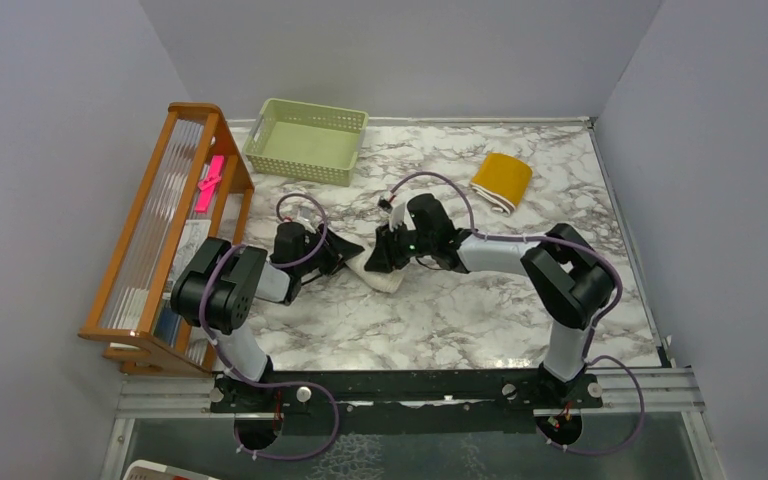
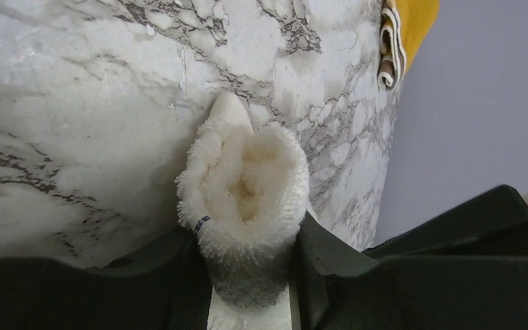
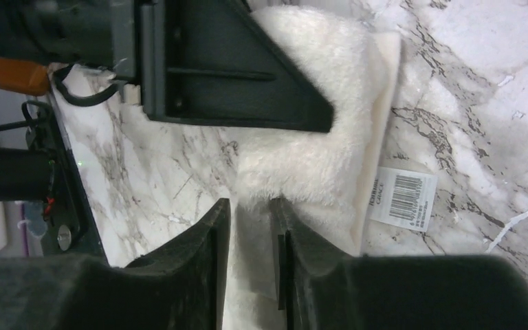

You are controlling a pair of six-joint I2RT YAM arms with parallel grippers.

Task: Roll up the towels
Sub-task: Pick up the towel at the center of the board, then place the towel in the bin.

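Observation:
My left gripper lifts the roll next, carries it outward and lowers it into the pale green basket (image 1: 307, 141), since the basket stands outward of the gripper.
The cream-white towel (image 1: 384, 277) lies as a short fluffy roll at the table's middle, between both grippers. In the left wrist view the roll's end (image 2: 247, 180) faces the camera, and my left gripper (image 2: 249, 230) presses on both its sides. My right gripper (image 3: 249, 203) meets the towel (image 3: 316, 137) from the other side. Its jaws stand a narrow gap apart, and cream cloth fills that gap. A white barcode tag (image 3: 404, 197) sticks out from the towel's edge. The mustard-yellow towel (image 1: 501, 181) lies folded over at the far right, away from both grippers.
A pale green basket (image 1: 305, 140) stands at the back left. A wooden rack (image 1: 160, 235) runs along the left edge, close to the left arm. Grey walls close in the marble table (image 1: 440, 320) on three sides.

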